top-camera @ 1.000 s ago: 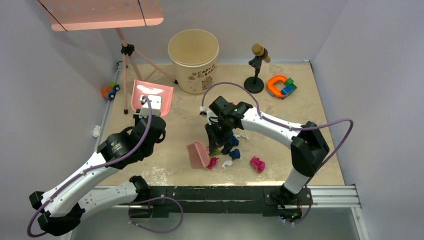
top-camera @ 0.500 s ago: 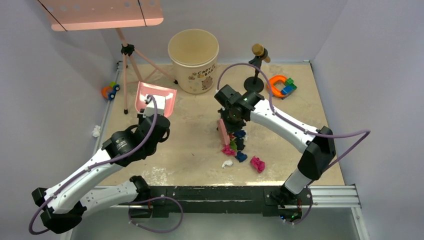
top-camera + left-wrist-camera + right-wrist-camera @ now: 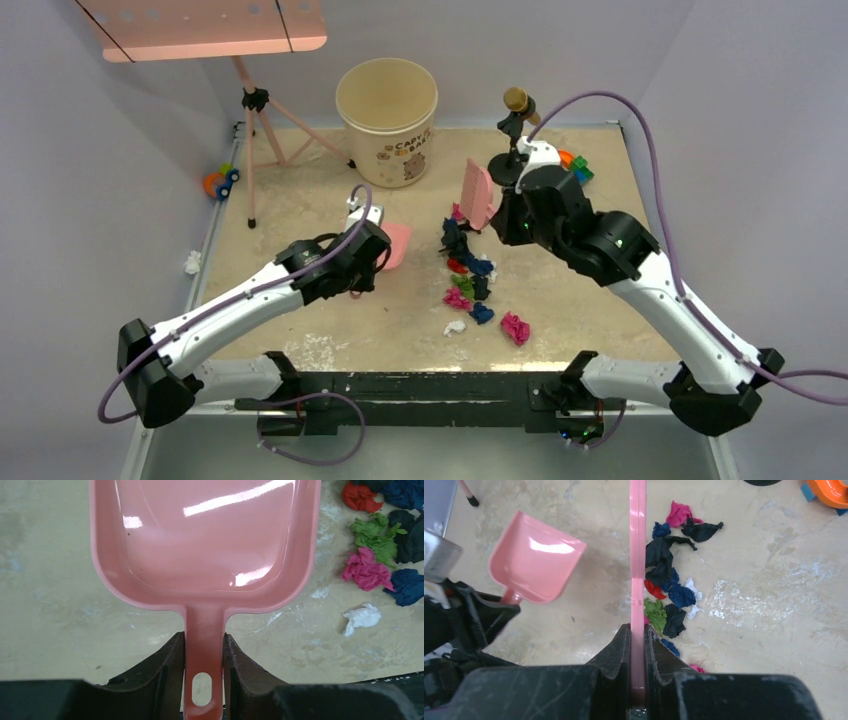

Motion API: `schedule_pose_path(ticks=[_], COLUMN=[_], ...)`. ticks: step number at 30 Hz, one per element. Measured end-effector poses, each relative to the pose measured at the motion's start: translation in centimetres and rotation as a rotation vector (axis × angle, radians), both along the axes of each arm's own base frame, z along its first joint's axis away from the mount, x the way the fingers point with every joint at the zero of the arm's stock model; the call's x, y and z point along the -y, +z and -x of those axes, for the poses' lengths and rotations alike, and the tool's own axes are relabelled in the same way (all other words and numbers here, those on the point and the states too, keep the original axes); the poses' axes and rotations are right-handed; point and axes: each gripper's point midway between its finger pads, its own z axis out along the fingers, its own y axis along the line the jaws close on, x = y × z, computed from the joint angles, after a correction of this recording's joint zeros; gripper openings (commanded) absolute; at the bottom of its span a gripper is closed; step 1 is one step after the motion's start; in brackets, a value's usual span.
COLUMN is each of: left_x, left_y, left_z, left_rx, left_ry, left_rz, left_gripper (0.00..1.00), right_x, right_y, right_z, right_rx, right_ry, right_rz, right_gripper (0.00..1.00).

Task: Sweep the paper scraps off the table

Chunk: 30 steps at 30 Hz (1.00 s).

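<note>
My left gripper holds the dustpan (image 3: 205, 545) above the table still, so next it needs to bring it down toward the scraps and lay it beside the cluster.
Paper scraps (image 3: 466, 270) in black, blue, red, green and magenta lie in a loose cluster mid-table (image 3: 400, 320), with a white wad (image 3: 455, 326) and a magenta one (image 3: 515, 327) nearer the front. My left gripper (image 3: 202, 675) is shut on the handle of a pink dustpan (image 3: 205, 545), held just left of the scraps (image 3: 375, 565). My right gripper (image 3: 638, 640) is shut on a pink brush (image 3: 638, 555). The brush (image 3: 478, 195) is raised at the far end of the cluster. The dustpan (image 3: 536, 560) shows left of it, the scraps (image 3: 669, 580) right.
A cream bucket (image 3: 387, 120) stands at the back centre. A microphone stand (image 3: 513, 140) and toy blocks (image 3: 572, 165) are just behind the right gripper. A pink tripod (image 3: 255, 140) stands at the back left. A white wad (image 3: 192, 262) lies beyond the left edge.
The right arm swung the brush up from the near left of the scraps to their far end. The left arm brought the dustpan from the back left towards the scraps.
</note>
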Motion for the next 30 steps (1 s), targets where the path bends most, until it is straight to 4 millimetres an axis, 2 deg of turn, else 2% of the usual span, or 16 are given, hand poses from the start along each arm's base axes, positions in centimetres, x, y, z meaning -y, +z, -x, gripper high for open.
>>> schedule_pose_path(ticks=[3, 10, 14, 19, 23, 27, 30], left_x=[2.1, 5.8, 6.9, 7.0, 7.2, 8.0, 8.1], left_y=[-2.2, -6.3, -8.5, -10.5, -11.8, -11.7, -11.9], left_z=[-0.1, -1.8, -3.5, -5.0, -5.6, -6.1, -6.2], left_rx=[-0.064, -0.113, -0.085, -0.05, -0.049, -0.03, -0.022], left_ry=[-0.016, -0.029, -0.008, 0.02, 0.016, 0.013, 0.014], left_rz=[0.036, 0.056, 0.039, -0.008, -0.037, -0.006, 0.006], left_gripper=[0.0, 0.0, 0.0, 0.0, 0.16, 0.36, 0.61], right_x=[1.2, 3.0, 4.0, 5.4, 6.2, 6.3, 6.3], right_y=[0.3, -3.2, -2.4, -0.3, -0.1, -0.5, -0.6], right_z=[0.4, 0.7, 1.1, 1.7, 2.4, 2.6, 2.6], right_rx=[0.046, 0.039, 0.078, 0.151, 0.174, 0.168, 0.163], right_ry=[-0.035, -0.093, -0.114, -0.152, -0.171, -0.18, -0.184], right_rz=[-0.033, 0.015, -0.005, -0.071, -0.113, -0.126, -0.129], right_gripper=[0.0, 0.0, 0.0, 0.0, 0.0, 0.0, 0.0])
